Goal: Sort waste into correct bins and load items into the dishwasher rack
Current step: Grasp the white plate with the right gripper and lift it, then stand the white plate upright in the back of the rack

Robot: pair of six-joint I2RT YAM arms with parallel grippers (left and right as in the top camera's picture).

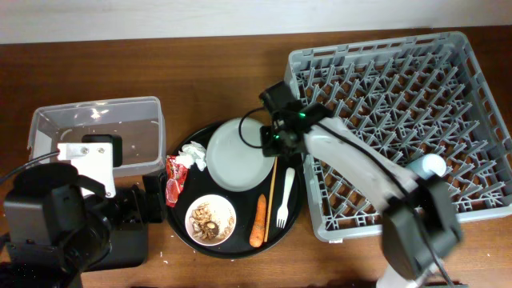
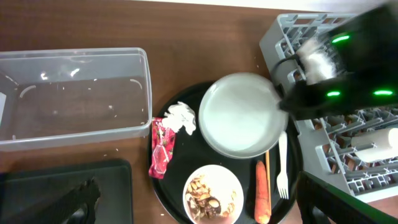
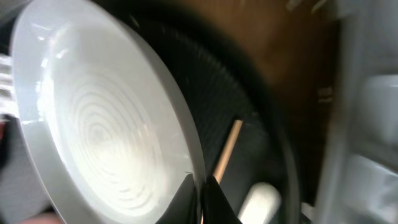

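Observation:
My right gripper will first lift the plate off the tray, then swing it outward and turn it upright to get it between the rack's empty far wires (image 1: 386,90).
My right gripper (image 1: 270,144) is shut on the right rim of the pale round plate (image 1: 238,154), which is tilted over the round black tray (image 1: 182,228); the wrist view shows the rim (image 3: 198,180) pinched between the fingers. On the tray lie the red wrapper (image 1: 174,179), white napkin (image 1: 194,154), white bowl (image 1: 211,218) with brownish scraps, carrot (image 1: 258,220), chopstick (image 1: 271,192) and white fork (image 1: 285,197). My left gripper (image 2: 193,214) hovers open just left of the red wrapper. The grey rack (image 1: 400,120) stands on the right, the clear tub (image 1: 96,136) at the left.
The shallow black tray (image 2: 62,193) lies under my left arm at the front left. A white cup (image 1: 433,166) sits in the rack's right side. The brown table edge runs along the back, by a white wall.

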